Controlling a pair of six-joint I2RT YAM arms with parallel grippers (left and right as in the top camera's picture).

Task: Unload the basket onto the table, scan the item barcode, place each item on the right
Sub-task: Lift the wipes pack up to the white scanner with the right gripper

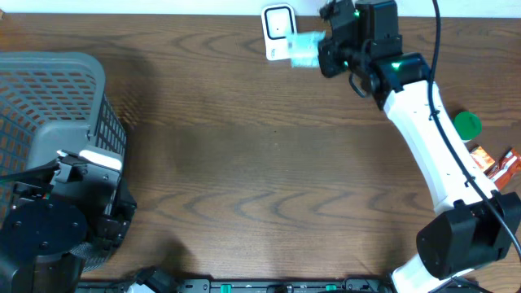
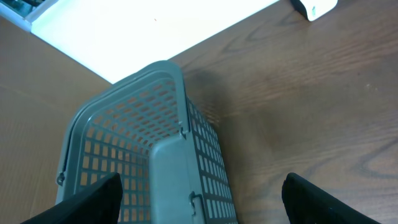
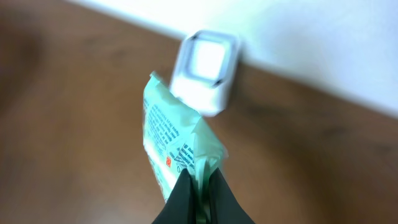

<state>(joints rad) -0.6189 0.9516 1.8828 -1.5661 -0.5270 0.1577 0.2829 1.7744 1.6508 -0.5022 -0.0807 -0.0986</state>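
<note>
The wood by the near end of the scanner is bare. My right gripper will lower the pale green packet [image 1: 303, 50] there next and then let go of the packet's edge.
My right gripper [image 3: 200, 180] is shut on the edge of a pale green packet [image 3: 174, 140], the item, and holds it in the air just in front of the white scanner [image 3: 206, 71] at the table's far edge. From overhead the packet [image 1: 303, 50] hangs right beside the scanner [image 1: 278, 31], with the right gripper [image 1: 324, 50] at its right end. No barcode is legible on the packet. Over the grey basket [image 2: 149, 155] at the left, my left gripper [image 2: 199, 214] stands open and holds nothing.
A green round lid [image 1: 466, 124] and red snack packets [image 1: 498, 165] lie at the table's right edge. The grey basket [image 1: 49, 106] fills the left side. The white wall runs along the far edge behind the scanner.
</note>
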